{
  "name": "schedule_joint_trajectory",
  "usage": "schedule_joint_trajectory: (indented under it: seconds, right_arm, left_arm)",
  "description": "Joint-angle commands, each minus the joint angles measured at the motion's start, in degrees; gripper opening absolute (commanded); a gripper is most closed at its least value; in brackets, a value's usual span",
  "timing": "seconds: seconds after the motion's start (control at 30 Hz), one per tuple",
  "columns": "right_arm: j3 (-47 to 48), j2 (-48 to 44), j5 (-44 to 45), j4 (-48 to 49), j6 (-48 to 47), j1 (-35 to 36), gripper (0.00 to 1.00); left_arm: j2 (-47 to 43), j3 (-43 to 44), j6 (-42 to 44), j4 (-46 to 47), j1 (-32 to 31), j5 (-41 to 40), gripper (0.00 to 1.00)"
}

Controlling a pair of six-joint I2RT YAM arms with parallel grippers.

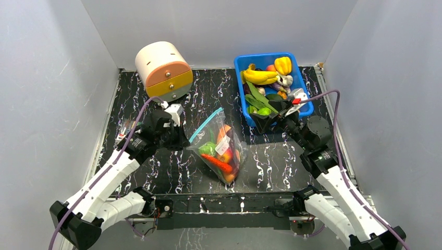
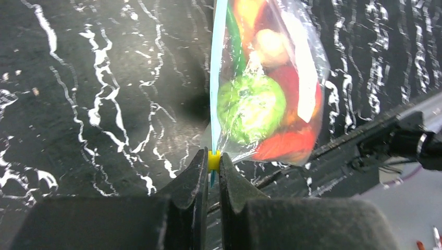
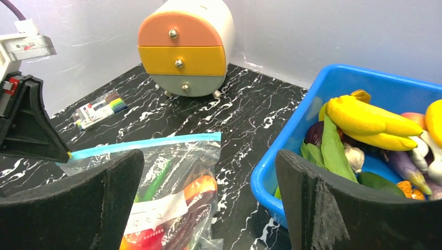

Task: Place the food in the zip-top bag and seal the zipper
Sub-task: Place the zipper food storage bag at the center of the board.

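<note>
The yellow slider [image 2: 213, 160] is at the zipper's near end. It should be released only after I move my left gripper toward the marker pack while turning it.
The clear zip-top bag [image 1: 221, 148] lies mid-table, filled with toy food: a green piece [image 2: 251, 107], red and orange pieces [image 1: 218, 163]. Its teal-blue zipper strip [image 1: 206, 125] runs along the bag's left edge. My left gripper [image 1: 183, 141] is shut on the small yellow zipper slider [image 2: 213, 160] at the strip's near end. It shows as a black wedge in the right wrist view [image 3: 31, 127]. My right gripper [image 1: 273, 121] is open and empty, hovering between the bag [image 3: 172, 192] and the blue bin.
A blue bin [image 1: 307, 104] at the back right holds bananas [image 1: 260, 76], a yellow pepper, green pods and other toy food. A round cream drawer unit [image 1: 164, 70] stands at back left. A small marker pack [image 3: 99, 108] lies by the left wall.
</note>
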Motion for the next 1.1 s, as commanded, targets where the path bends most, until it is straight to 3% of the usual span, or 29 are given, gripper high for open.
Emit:
schedule_joint_trajectory:
  seconds: [0.0, 0.17, 0.37, 0.6, 0.67, 0.8, 0.93, 0.97, 1.0, 1.07]
  right_arm:
    - [3.1, -2.0, 2.9, -0.9, 1.1, -0.1, 0.98]
    - [6.5, -0.3, 8.6, -7.9, 6.7, -0.1, 0.98]
    - [10.0, 2.9, 9.4, -13.2, 10.2, -0.1, 0.98]
    - [10.7, 3.7, 10.4, -15.2, 12.9, -0.1, 0.98]
    - [10.7, 3.6, 10.4, -15.3, 13.6, -0.1, 0.98]
    - [10.8, 3.4, 11.9, -15.0, 13.8, -0.1, 0.98]
    - [10.7, 2.7, 13.3, -15.3, 14.3, -0.1, 0.98]
    - [10.7, 2.6, 13.5, -15.3, 14.6, -0.1, 0.98]
    - [10.6, 2.5, 13.5, -15.4, 14.9, -0.1, 0.98]
    - [10.7, 2.5, 13.6, -15.7, 15.7, -0.1, 0.98]
  left_arm:
    - [0.6, 1.5, -1.9, -1.8, 0.1, -9.8, 0.0]
    - [0.7, -0.3, -2.4, -1.2, 0.1, -15.9, 0.0]
    - [4.2, 0.7, -2.1, -3.4, 0.5, -28.2, 0.0]
    - [-1.4, 0.3, -3.2, -2.3, 2.4, -33.9, 0.0]
    - [-2.2, 0.8, -3.0, -2.9, 2.5, -34.5, 0.1]
    - [-4.2, 1.9, -2.6, -3.5, 2.5, -34.1, 0.48]
    - [-5.5, 4.8, -1.7, -4.0, 2.5, -30.8, 0.63]
    - [-5.9, 5.5, -1.3, -3.9, 2.4, -29.6, 0.72]
    - [-6.1, 6.2, -0.9, -3.6, 2.5, -28.3, 0.91]
    - [-6.8, 7.3, -0.1, -2.6, 2.4, -25.4, 0.98]
